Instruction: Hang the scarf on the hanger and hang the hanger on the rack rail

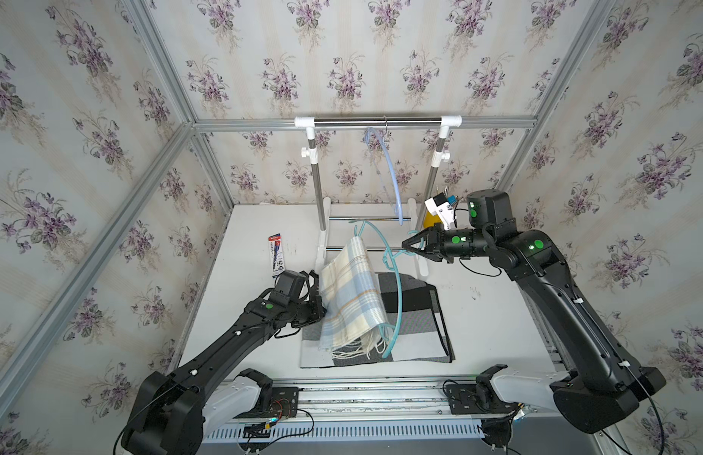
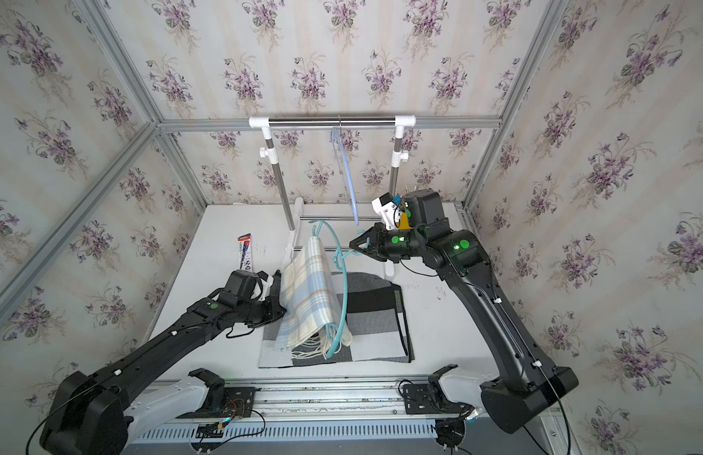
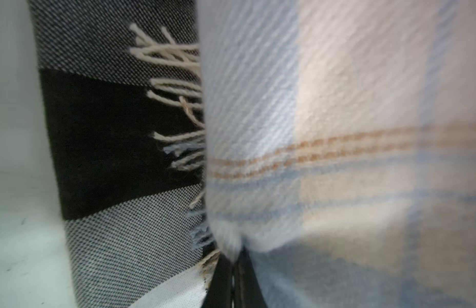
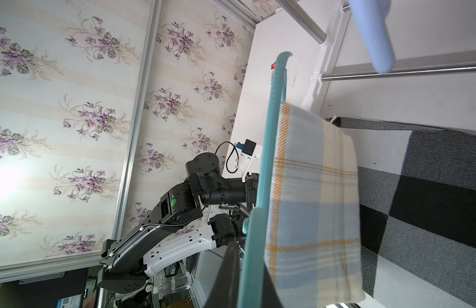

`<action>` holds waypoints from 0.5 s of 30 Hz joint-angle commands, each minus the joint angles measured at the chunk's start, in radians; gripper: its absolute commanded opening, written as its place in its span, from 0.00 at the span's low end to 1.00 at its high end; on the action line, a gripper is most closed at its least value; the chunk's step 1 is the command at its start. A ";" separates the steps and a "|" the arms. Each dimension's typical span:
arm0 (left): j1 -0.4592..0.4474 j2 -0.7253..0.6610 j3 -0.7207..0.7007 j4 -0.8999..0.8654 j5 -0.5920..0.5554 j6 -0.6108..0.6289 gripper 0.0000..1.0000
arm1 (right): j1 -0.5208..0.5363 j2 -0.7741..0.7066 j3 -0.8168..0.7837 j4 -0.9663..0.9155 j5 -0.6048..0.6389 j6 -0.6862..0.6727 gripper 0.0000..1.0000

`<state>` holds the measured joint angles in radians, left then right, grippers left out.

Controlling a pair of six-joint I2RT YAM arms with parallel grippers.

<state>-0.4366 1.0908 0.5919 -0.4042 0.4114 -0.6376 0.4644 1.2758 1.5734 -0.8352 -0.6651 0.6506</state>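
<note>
I next need to move my left gripper across the checked cloth toward the scarf's fold over the hanger's bar and release the scarf's edge, as this side of the scarf slants away from it.
The cream and light-blue plaid scarf (image 1: 350,299) (image 2: 310,299) lies folded over the straight bar of a teal hanger (image 1: 398,295) (image 2: 345,291). Its fringe rests on a checked cloth. My right gripper (image 1: 405,246) (image 2: 352,246) is shut on the hanger near its hook and holds it tilted above the table. In the right wrist view the hanger (image 4: 269,133) runs between the jaws (image 4: 249,288), beside the scarf (image 4: 311,200). My left gripper (image 1: 316,311) (image 2: 281,311) is at the scarf's left side. The left wrist view shows it (image 3: 238,256) shut on a pinch of scarf (image 3: 338,106).
A clothes rack (image 1: 377,122) stands at the back of the table, with a light-blue hanger (image 1: 391,173) on its rail. A grey, black and white checked cloth (image 1: 417,335) lies under the scarf. A pen pack (image 1: 277,256) lies at the left.
</note>
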 commanded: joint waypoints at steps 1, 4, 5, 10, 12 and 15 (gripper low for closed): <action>-0.001 0.018 -0.031 0.096 0.046 -0.041 0.00 | -0.001 -0.001 0.008 0.065 -0.011 -0.006 0.00; -0.001 0.046 -0.052 0.159 0.078 -0.062 0.00 | -0.001 0.000 0.008 0.070 -0.013 -0.003 0.00; -0.002 0.051 -0.056 0.175 0.087 -0.070 0.00 | -0.001 0.001 0.007 0.072 -0.013 -0.002 0.00; -0.011 0.060 -0.053 0.216 0.108 -0.086 0.00 | -0.001 0.002 0.002 0.074 -0.017 -0.002 0.00; -0.013 0.064 -0.049 0.216 0.112 -0.080 0.02 | -0.001 0.003 0.006 0.074 -0.018 -0.002 0.00; -0.016 0.085 -0.019 0.187 0.123 -0.022 0.09 | -0.001 0.007 0.011 0.074 -0.021 -0.001 0.00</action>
<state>-0.4515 1.1667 0.5510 -0.2150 0.5194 -0.7094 0.4637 1.2812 1.5753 -0.8280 -0.6640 0.6510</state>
